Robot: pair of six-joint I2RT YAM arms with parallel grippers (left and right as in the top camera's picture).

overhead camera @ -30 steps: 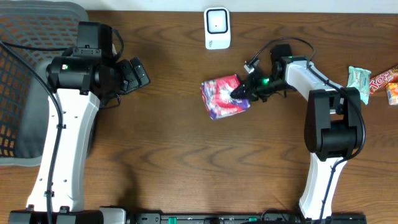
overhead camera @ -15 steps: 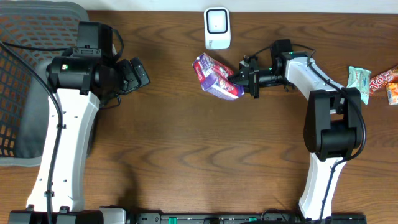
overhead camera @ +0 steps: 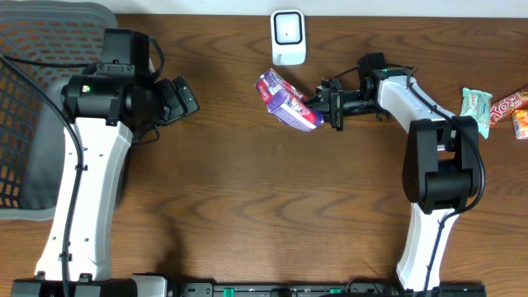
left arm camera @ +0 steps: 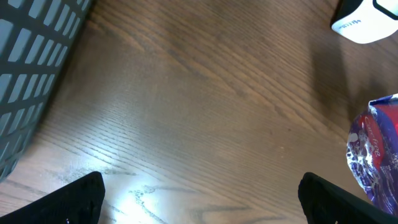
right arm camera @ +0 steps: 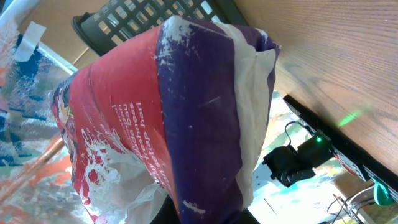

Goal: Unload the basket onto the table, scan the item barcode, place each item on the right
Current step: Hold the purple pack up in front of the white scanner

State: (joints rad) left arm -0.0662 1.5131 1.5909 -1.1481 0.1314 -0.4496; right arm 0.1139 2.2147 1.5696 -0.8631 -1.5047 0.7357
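Observation:
Next, my right gripper swings outward beside the scanner [overhead camera: 288,37], then over the other snack packets to release, since they lie to its right in the overhead view.
The item, a purple and red snack packet [overhead camera: 286,100], hangs tilted in the air just below the white barcode scanner [overhead camera: 288,37] at the table's back edge. My right gripper [overhead camera: 317,105] is shut on the packet's right end and is rolled onto its side. In the right wrist view the packet [right arm camera: 186,124] fills the frame, purple side and red side both showing, and no barcode shows on it. My left gripper [overhead camera: 183,96] rests at the left, open and empty; its dark fingertips [left arm camera: 74,199] frame bare wood, with the packet [left arm camera: 376,149] and scanner [left arm camera: 367,18] at the right edge.
A dark mesh basket [overhead camera: 37,107] sits at the far left, its wall also in the left wrist view [left arm camera: 31,68]. Other snack packets [overhead camera: 495,107] lie at the table's right edge, beyond the right arm.
The right gripper has lifted the packet off the table, rolled it over and carried it up-left toward the scanner. In the last half second it barely shifted. The left arm has not moved.

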